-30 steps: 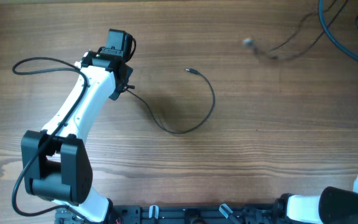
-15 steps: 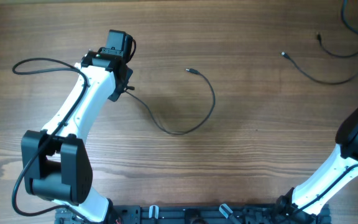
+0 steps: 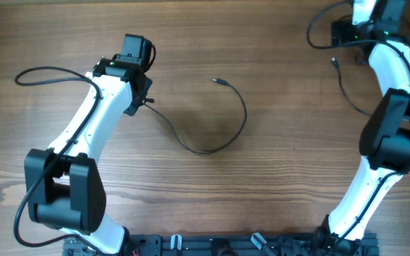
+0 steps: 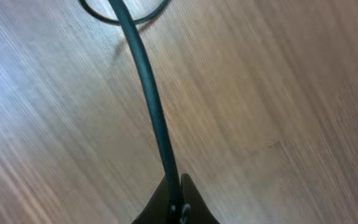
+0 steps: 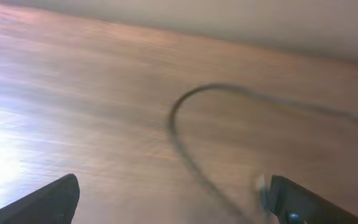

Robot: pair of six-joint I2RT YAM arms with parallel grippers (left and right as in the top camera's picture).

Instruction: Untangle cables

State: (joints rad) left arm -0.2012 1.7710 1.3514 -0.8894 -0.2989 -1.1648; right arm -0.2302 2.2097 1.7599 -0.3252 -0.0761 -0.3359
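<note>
The held cable will next go to its right in the overhead view with my left gripper, which will let it go nearby, because the free plug end (image 3: 221, 82) lies that way.
A thin black cable (image 3: 242, 117) lies in an open curve at the table's middle, its plug end (image 3: 219, 82) free. My left gripper (image 3: 145, 100) is shut on it partway along. In the left wrist view the cable (image 4: 148, 93) runs straight up from the shut gripper (image 4: 176, 194). A second thin cable (image 3: 342, 85) lies at the far right, partly hidden under the right arm. My right gripper (image 3: 339, 33) hovers over the back right corner. In the right wrist view its gripper (image 5: 176, 202) is open wide, with the blurred second cable (image 5: 185, 149) on the wood between the fingers.
The left arm's own wiring loops out over the table at the left (image 3: 30, 71). The right arm (image 3: 393, 121) stretches along the right edge. The arms' base rail (image 3: 219, 245) runs along the front edge.
The right arm swung in over the back right corner and its jaws opened. The second cable shifted and now lies under that arm. The left arm and its cable stayed still.
</note>
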